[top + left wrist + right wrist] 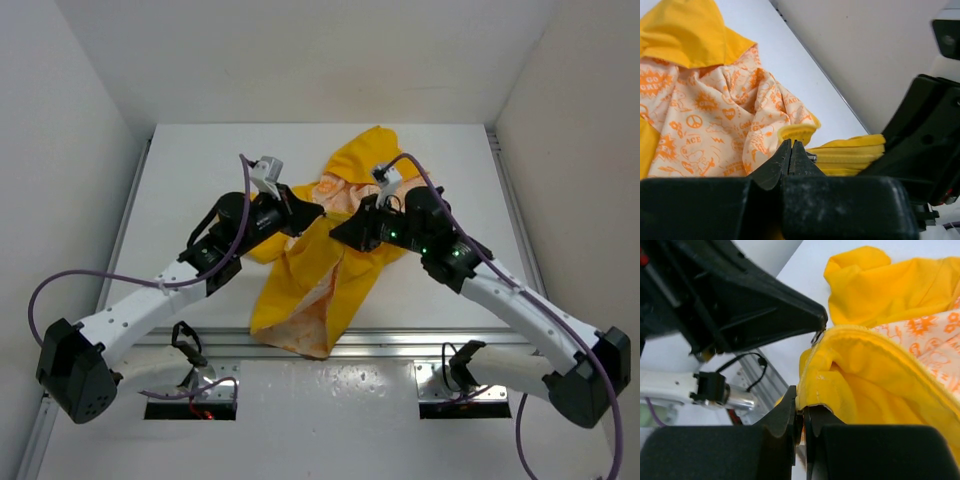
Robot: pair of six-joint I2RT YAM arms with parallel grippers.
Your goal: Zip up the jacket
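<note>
The jacket (330, 265) is bunched between my grippers. My right gripper draws to the right in the top view next, over bare tabletop, and releases the jacket's bottom edge.
The yellow jacket (330, 265) lies crumpled mid-table, its white orange-printed lining (705, 120) showing. My left gripper (318, 216) is shut; in the left wrist view (791, 146) its tips are pressed together at the jacket's zipper edge (850, 152), with a small metal zipper pull (812, 158) at the tips. In the right wrist view the pull (817, 335) hangs at the left gripper's tip. My right gripper (336, 238) is shut on the jacket's yellow bottom edge (812, 395), pinched between its fingertips (801, 409), just beside the left gripper.
White walls enclose the table on three sides. A metal rail (400, 345) runs along the table's near edge, with the arm bases and cables in front of it. The jacket's hood (370, 150) reaches toward the back.
</note>
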